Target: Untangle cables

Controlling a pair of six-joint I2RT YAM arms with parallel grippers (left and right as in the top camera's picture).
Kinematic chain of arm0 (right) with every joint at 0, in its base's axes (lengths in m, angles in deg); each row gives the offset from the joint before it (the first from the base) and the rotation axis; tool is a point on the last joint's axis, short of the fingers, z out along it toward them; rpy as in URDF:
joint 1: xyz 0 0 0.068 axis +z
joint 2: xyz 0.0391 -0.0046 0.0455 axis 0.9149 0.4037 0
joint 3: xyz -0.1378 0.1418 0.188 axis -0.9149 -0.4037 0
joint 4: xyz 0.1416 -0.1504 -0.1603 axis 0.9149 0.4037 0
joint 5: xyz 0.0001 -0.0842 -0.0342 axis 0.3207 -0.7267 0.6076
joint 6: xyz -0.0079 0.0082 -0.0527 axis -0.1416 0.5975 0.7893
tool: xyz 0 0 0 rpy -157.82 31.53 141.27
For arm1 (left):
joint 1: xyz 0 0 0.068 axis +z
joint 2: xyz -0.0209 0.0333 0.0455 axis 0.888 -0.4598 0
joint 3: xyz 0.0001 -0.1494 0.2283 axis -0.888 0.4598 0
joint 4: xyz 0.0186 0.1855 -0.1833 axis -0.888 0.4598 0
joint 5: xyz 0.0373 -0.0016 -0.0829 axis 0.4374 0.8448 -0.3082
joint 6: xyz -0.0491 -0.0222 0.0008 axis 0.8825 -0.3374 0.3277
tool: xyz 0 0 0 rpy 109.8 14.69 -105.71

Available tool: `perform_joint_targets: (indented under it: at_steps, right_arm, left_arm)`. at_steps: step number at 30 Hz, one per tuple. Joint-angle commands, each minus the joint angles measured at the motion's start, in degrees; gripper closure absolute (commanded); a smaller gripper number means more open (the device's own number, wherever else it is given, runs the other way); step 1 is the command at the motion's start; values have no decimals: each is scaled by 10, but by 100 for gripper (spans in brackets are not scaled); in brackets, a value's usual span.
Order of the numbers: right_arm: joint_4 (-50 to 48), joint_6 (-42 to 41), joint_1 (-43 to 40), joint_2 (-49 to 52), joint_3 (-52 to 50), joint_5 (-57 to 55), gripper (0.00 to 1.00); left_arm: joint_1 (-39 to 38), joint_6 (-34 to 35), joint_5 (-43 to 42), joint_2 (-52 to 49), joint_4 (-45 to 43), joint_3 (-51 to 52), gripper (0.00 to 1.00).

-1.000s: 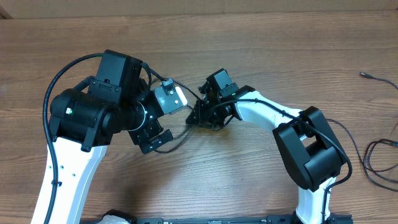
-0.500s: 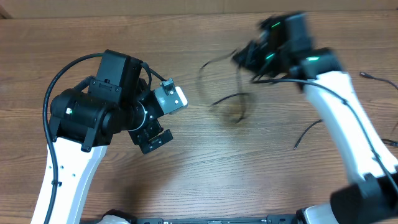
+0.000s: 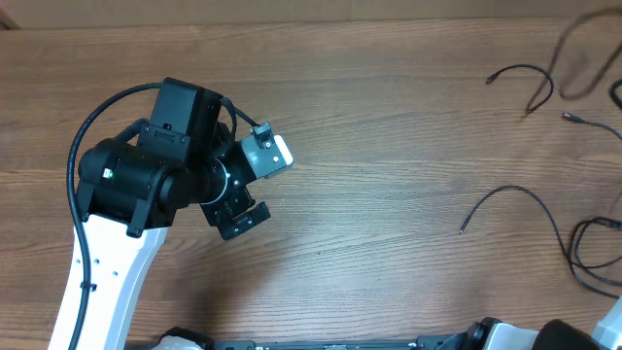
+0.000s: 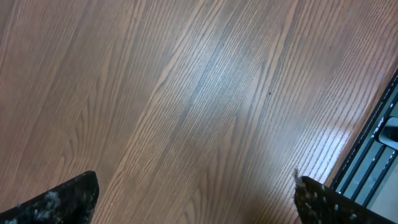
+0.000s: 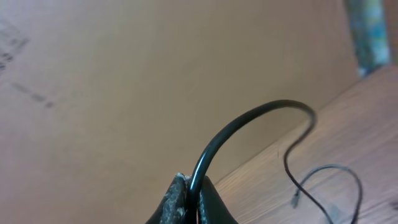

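Note:
The loop of the black cable still arches above the wood, so my right gripper needs to move down toward the bare wood at the back of the table and let go of the cable.
My right gripper (image 5: 191, 194) is shut on a thin black cable (image 5: 249, 121). The cable arches up from the fingers and drops to a small plug end near the table. In the overhead view that cable is a blurred loop (image 3: 575, 60) at the far top right, and the gripper itself is nearly out of frame. Other loose black cables lie on the right of the table: one at the back (image 3: 525, 80), one in the middle right (image 3: 513, 192), and loops at the right edge (image 3: 586, 255). My left gripper (image 3: 255, 187) is open and empty over bare wood, also in the left wrist view (image 4: 196, 208).
The wooden table (image 3: 369, 253) fills the overhead view. A small plug end (image 3: 570, 117) lies near the right edge. A cardboard wall (image 5: 124, 74) stands behind the table. The table's front edge with a dark rail (image 4: 376, 146) shows in the left wrist view.
My right arm has swung from the table's middle to the far top right, carrying one cable. The other cables now lie spread out on the right. The left arm has not moved.

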Motion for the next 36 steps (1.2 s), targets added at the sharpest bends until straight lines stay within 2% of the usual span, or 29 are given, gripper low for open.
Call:
perform_joint_targets:
  at_steps: [1, 5, 9, 10, 11, 12, 13, 15, 18, 21, 26, 30, 36]
  right_arm:
    - [26, 66, -15, 16, 7, -66, 96]
    - [82, 127, -24, 51, 7, -181, 96]
    - [138, 130, -40, 120, 7, -186, 96]
    - [145, 130, -40, 130, 7, -186, 92]
    - [154, 130, -40, 141, 6, -186, 84]
    - [170, 130, -40, 162, 5, -185, 57]
    - [181, 130, -40, 174, 5, -177, 39]
    - [198, 130, -40, 191, 3, -150, 13]
    - [213, 136, -40, 198, 2, -122, 0]
    - [224, 166, -40, 198, 2, -84, 0]
    - [295, 203, -40, 183, 2, -54, 0]
    - [316, 238, -25, 122, 2, -10, 0]
    - [367, 240, 43, 12, 2, -7, 0]
  left_arm:
    - [-1, 6, -1, 2, 0, -12, 0]
    - [-1, 6, -2, 2, 0, -12, 0]
    - [-1, 6, -1, 2, 0, -12, 1]
    - [-1, 6, -1, 2, 0, -12, 0]
    - [-1, 6, -1, 2, 0, -12, 0]
    - [-1, 6, -1, 2, 0, -12, 1]
    - [-1, 6, -1, 1, 0, -12, 0]
    - [-1, 6, -1, 1, 0, -12, 0]
    - [-1, 6, -1, 0, 0, -12, 0]
    - [0, 6, -1, 0, 0, -12, 0]
    - [0, 6, -1, -2, 0, -12, 0]
    - [0, 6, -1, -2, 0, -12, 1]
    - [0, 6, -1, -3, 0, -12, 1]
